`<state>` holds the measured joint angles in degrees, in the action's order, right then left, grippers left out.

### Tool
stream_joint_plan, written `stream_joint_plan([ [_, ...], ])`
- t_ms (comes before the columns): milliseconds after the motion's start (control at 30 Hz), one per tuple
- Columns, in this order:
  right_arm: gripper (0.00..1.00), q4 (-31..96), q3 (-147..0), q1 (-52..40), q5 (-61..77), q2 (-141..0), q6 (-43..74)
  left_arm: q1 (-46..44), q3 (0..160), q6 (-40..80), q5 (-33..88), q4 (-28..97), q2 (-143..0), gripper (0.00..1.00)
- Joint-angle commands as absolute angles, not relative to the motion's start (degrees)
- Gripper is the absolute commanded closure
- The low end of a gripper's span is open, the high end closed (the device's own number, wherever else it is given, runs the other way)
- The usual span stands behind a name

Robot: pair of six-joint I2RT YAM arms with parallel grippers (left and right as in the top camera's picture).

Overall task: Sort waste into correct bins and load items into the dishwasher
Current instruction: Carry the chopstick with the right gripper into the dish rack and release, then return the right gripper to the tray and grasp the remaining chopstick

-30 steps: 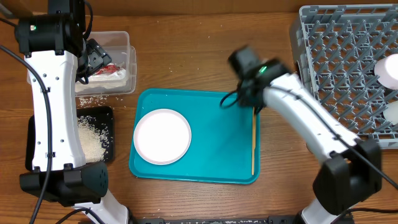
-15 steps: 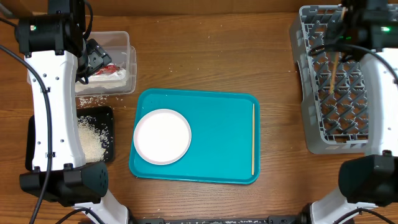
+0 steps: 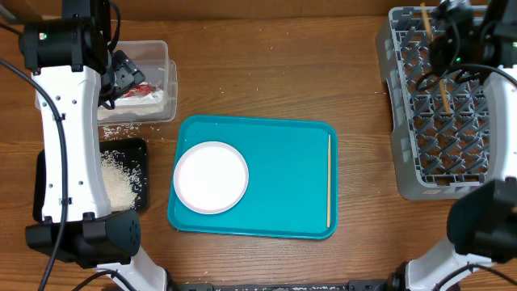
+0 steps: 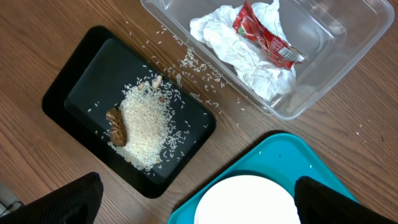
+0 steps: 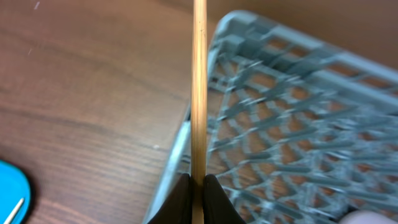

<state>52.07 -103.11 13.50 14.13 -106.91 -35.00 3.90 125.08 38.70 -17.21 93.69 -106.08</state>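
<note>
My right gripper moves down and shifts toward the rack's edge by the teal tray (image 3: 283,186) next, since the chopstick is still above the grey dish rack's slots.
My right gripper (image 5: 199,190) is shut on a light wooden chopstick (image 5: 199,87) and holds it over the left part of the grey dish rack (image 3: 420,153); the stick also shows in the overhead view (image 3: 443,97). A second chopstick (image 3: 329,179) lies along the right edge of the teal tray (image 3: 283,186). A white plate (image 3: 211,176) lies on the tray's left side. My left gripper (image 4: 196,202) is open and empty, over the table near the black tray. The clear tub (image 4: 348,43) holds the white tissue (image 4: 249,59) and the red wrapper (image 4: 264,37). The black tray (image 4: 87,93) holds rice (image 4: 146,124) and brown scraps (image 4: 116,126).
Loose rice grains (image 4: 196,68) lie on the wooden table between the tub and the black tray. The left arm (image 3: 69,129) stands over the left side of the table. The bowls are almost out of view.
My right arm has swung from the teal tray to the dish rack, carrying one chopstick. In the last half second it shifted slightly over the rack. The left arm has not moved.
</note>
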Motion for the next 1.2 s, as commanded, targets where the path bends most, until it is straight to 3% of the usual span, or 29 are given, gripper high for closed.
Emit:
stream_joint_plan([
  [0, 0.93, 52.2, -101.6, 13.5, 19.6, -110.4, -37.3, 4.0, 125.4, 39.2, -18.2, 93.8, -106.1, 0.0],
  [233, 0.92, 51.7, -101.6, 13.5, 19.4, -113.3, -29.3, 4.0, 125.4, 39.2, -18.2, 93.8, -106.1, 0.0],
  [333, 0.87, 51.4, -101.6, 13.5, 19.4, -113.3, -28.0, 4.0, 125.4, 39.2, -18.2, 93.8, -106.1, 0.0],
  [600, 0.83, 50.8, -101.6, 13.5, 14.8, -113.5, -22.5, 4.0, 125.4, 39.2, -18.2, 93.8, -106.1, 0.0],
  [633, 0.72, 50.8, -101.6, 13.5, 14.4, -113.5, -22.2, 4.0, 125.4, 39.2, -18.2, 93.8, -106.1, 0.0],
  [700, 0.0, 51.0, -101.6, 13.5, 14.7, -113.5, -22.2, 4.0, 125.4, 39.2, -18.2, 93.8, -106.1, 0.0],
  [867, 0.0, 55.1, -101.7, 13.3, 25.7, -112.8, -22.2, 4.0, 125.4, 39.2, -18.2, 93.8, -106.1, 0.0],
  [1033, 0.0, 68.3, -101.7, 13.3, 60.0, -112.5, -22.2, 4.0, 125.4, 39.2, -18.2, 93.8, -106.1, 0.0],
  [1133, 0.0, 77.4, -101.7, 12.7, 65.6, -112.5, -22.3, 4.0, 125.4, 39.2, -18.2, 93.8, -106.1, 0.0],
  [1167, 0.06, 79.4, -101.7, 12.0, 64.3, -112.5, -22.2, 4.0, 125.4, 39.2, -18.2, 93.8, -106.1, 0.0],
])
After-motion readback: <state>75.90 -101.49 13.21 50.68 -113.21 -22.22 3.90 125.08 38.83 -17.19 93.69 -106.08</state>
